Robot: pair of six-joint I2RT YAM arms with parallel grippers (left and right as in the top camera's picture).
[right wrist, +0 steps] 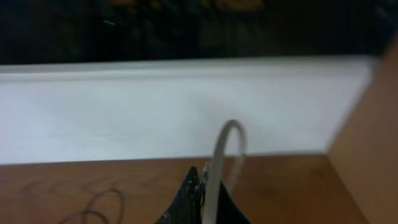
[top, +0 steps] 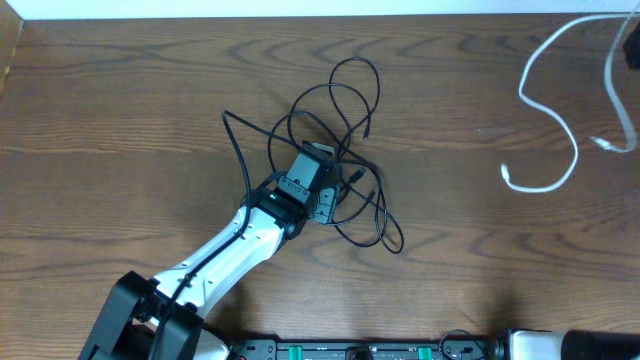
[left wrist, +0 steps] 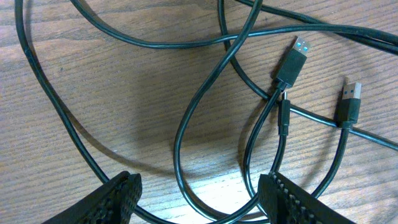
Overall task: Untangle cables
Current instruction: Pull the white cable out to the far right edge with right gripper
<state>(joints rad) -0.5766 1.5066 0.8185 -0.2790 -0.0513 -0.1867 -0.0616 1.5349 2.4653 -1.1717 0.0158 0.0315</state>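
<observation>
My right gripper is going to swing to the right in the overhead view next and go down beside the wooden panel, where the bare table is clear of the black cables.
Black cables (top: 350,110) lie in a loose tangle of loops at the table's centre. My left gripper (top: 328,185) hangs over the tangle's lower part. In the left wrist view it (left wrist: 199,186) is open, its fingers (left wrist: 121,193) straddling two black loops (left wrist: 186,124) without pinching them. Two USB plugs (left wrist: 292,62) (left wrist: 349,99) lie just beyond. A white cable (top: 560,130) curves across the far right, one plug end (top: 507,175) resting on the table. My right gripper (right wrist: 205,186) is shut on that white cable (right wrist: 227,134), which arches up from the jaws. Overhead, only its dark edge (top: 630,40) shows at the top right.
A white wall strip (top: 300,8) runs along the table's back edge. A wooden side panel (top: 8,50) stands at the far left, and another (right wrist: 367,124) shows at the right in the right wrist view. The arm bases and a rail (top: 350,350) line the front edge.
</observation>
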